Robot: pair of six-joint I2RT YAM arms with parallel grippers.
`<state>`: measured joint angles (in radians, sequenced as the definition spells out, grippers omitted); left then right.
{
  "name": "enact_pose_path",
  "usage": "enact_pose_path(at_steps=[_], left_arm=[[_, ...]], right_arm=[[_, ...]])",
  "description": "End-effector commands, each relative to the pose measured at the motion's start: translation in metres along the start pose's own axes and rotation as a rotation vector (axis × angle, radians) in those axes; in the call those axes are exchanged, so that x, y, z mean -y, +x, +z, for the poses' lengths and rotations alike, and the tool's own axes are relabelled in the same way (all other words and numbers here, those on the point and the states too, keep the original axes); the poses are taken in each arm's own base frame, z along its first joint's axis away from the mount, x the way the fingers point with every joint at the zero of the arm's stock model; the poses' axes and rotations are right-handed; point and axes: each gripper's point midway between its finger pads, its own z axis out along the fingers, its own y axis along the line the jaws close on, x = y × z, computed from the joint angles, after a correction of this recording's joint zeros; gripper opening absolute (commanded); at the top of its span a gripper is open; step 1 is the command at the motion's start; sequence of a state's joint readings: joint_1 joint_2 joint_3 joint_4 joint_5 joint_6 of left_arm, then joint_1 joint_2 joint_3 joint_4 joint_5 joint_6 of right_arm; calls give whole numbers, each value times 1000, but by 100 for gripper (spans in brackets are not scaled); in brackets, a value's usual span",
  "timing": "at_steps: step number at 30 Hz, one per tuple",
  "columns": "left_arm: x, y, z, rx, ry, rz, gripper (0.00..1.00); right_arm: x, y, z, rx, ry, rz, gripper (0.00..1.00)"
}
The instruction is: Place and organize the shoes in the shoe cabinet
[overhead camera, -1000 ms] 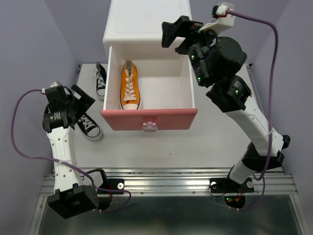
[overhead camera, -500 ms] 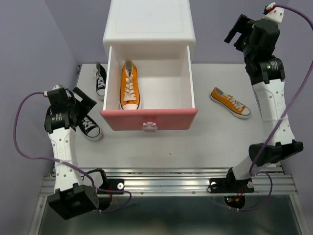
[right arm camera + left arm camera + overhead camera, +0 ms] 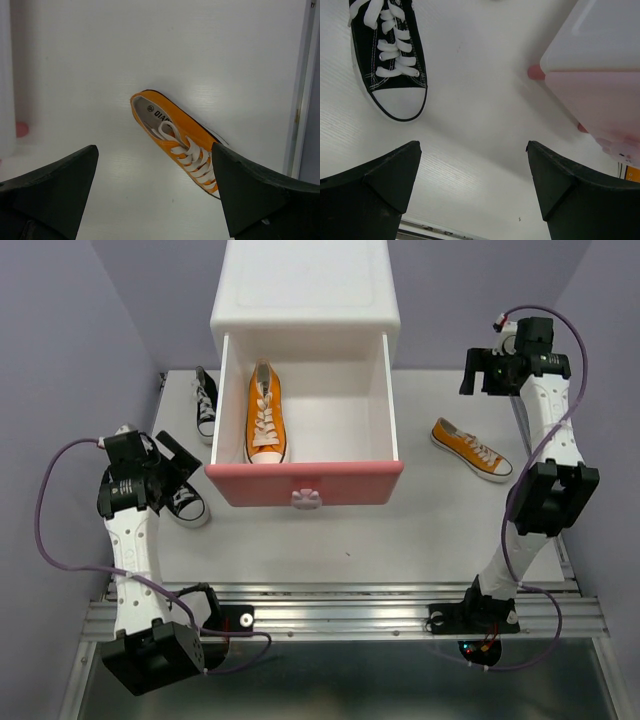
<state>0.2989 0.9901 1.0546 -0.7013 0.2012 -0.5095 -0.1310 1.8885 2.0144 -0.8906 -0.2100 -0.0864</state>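
Observation:
The drawer has empty space beside the second orange shoe's mate, so my right gripper needs to move down next onto the second orange shoe's side point(image 3: 473, 444) point(image 3: 189, 131) beside the laces.
The white shoe cabinet point(image 3: 305, 290) stands at the back with its pink-fronted drawer point(image 3: 305, 483) pulled out. One orange shoe point(image 3: 265, 415) lies in the drawer's left half. The second orange shoe point(image 3: 472, 449) point(image 3: 175, 142) lies on the table to the right, below my open right gripper point(image 3: 483, 375) point(image 3: 155, 170), which hangs above it. A black shoe point(image 3: 185, 502) point(image 3: 387, 55) lies left of the drawer front, just beside my open, empty left gripper point(image 3: 178, 465) point(image 3: 472, 170). Another black shoe point(image 3: 206, 403) lies further back on the left.
The open drawer fills the table's middle, and its right half holds nothing. The cabinet's pink foot point(image 3: 536, 73) point(image 3: 21, 129) shows in both wrist views. Purple walls close in on both sides. A metal rail point(image 3: 340, 610) runs along the near edge.
My right arm has swung from above the cabinet's front right corner out to the right, and now hangs over the orange shoe on the table. The left gripper has shifted slightly nearer.

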Motion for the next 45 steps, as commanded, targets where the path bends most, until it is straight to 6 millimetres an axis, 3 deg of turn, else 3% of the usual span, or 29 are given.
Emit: enact_pose_path(at_steps=[1, 4, 13, 18, 25, 31, 41, 45], left_arm=[[-9, 9, -1, 1, -8, 28, 99], [-15, 16, 4, -8, -15, 25, 99], [-21, 17, 23, 7, -11, 52, 99], [-25, 17, 29, 25, -19, 36, 99], [-26, 17, 35, 43, -11, 40, 99], [-26, 15, 40, 59, -1, 38, 99], [-27, 15, 48, 60, 0, 29, 99], [-30, 15, 49, 62, -9, 32, 99]], right_arm=[[6, 3, 11, -9, -38, -98, 100], [9, 26, 36, -89, -57, -102, 100], [38, 61, 69, -206, 42, -152, 100], [56, 76, 73, -252, 127, -167, 100], [63, 109, 77, -335, 158, -170, 100], [71, 110, 83, -331, 197, -183, 100], [55, 123, 103, -362, 127, -180, 97], [51, 119, 108, -346, 102, -168, 92]])
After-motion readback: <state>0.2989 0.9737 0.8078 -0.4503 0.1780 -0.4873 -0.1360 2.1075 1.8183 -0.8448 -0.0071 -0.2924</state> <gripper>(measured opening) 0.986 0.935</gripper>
